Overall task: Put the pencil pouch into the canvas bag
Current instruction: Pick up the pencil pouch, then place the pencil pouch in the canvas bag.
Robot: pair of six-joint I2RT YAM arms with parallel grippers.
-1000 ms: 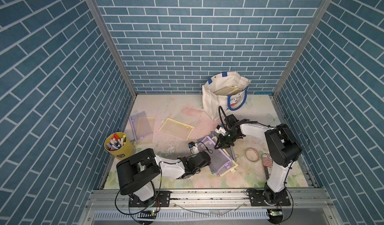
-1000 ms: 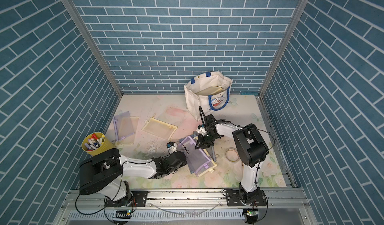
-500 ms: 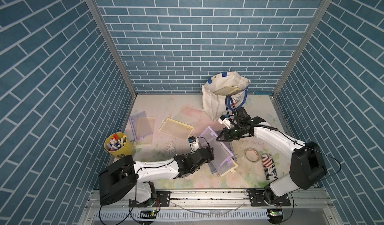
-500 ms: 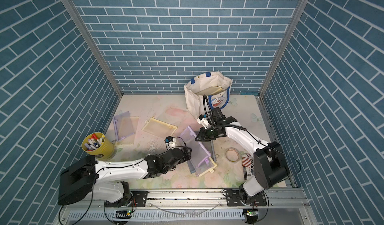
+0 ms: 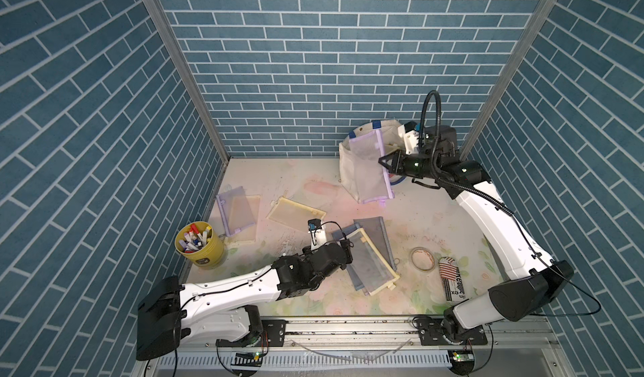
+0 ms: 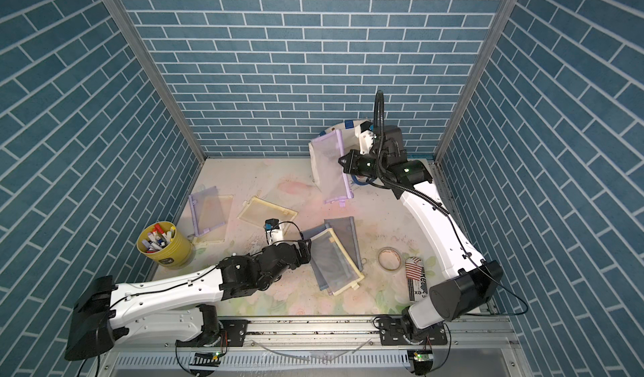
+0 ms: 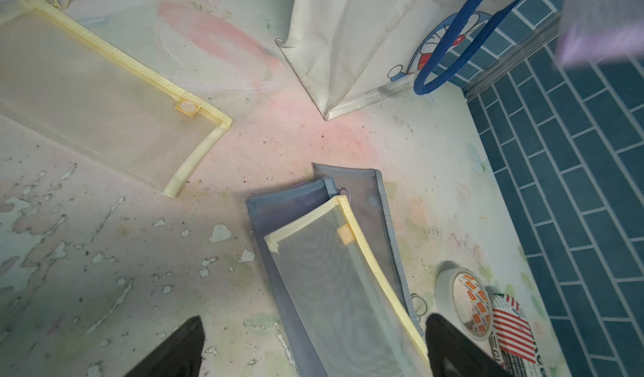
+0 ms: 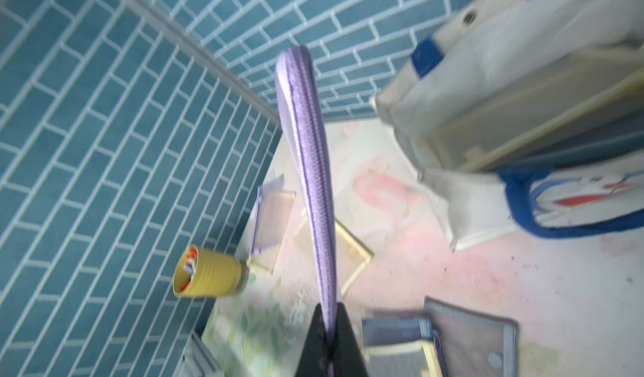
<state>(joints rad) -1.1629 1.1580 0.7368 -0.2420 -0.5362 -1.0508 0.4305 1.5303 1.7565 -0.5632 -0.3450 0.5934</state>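
Observation:
The pencil pouch goes outward and up over the canvas bag's opening (image 5: 393, 137) next in my right gripper, then lowers and comes free. It dangles in front of the canvas bag (image 5: 346, 169).
The pencil pouch (image 5: 369, 169) (image 6: 331, 169) is a translucent mesh sleeve with a purple zip edge (image 8: 313, 183). It hangs in the air, pinched at one edge by my right gripper (image 5: 383, 161) (image 6: 340, 161) (image 8: 327, 326), which is shut on it. It dangles just in front of the cream canvas bag (image 5: 346, 169) (image 6: 339, 126) (image 7: 348, 26) (image 8: 505, 79), which stands at the back right with its mouth open. My left gripper (image 5: 343, 249) (image 6: 306, 249) (image 7: 313, 333) is open, low over a pile of pouches (image 5: 369, 256) (image 7: 331, 270).
A yellow cup of markers (image 5: 198, 243) stands at the left edge. A purple pouch (image 5: 237, 211) and a yellow pouch (image 5: 296, 213) lie flat mid-left. A tape roll (image 5: 421, 258) and a striped packet (image 5: 451, 281) lie front right. A yellow-edged pouch (image 8: 522, 114) sits inside the bag.
My right gripper has lifted the purple pouch off the pile and carried it up and back to the bag. My left gripper has opened beside the pile.

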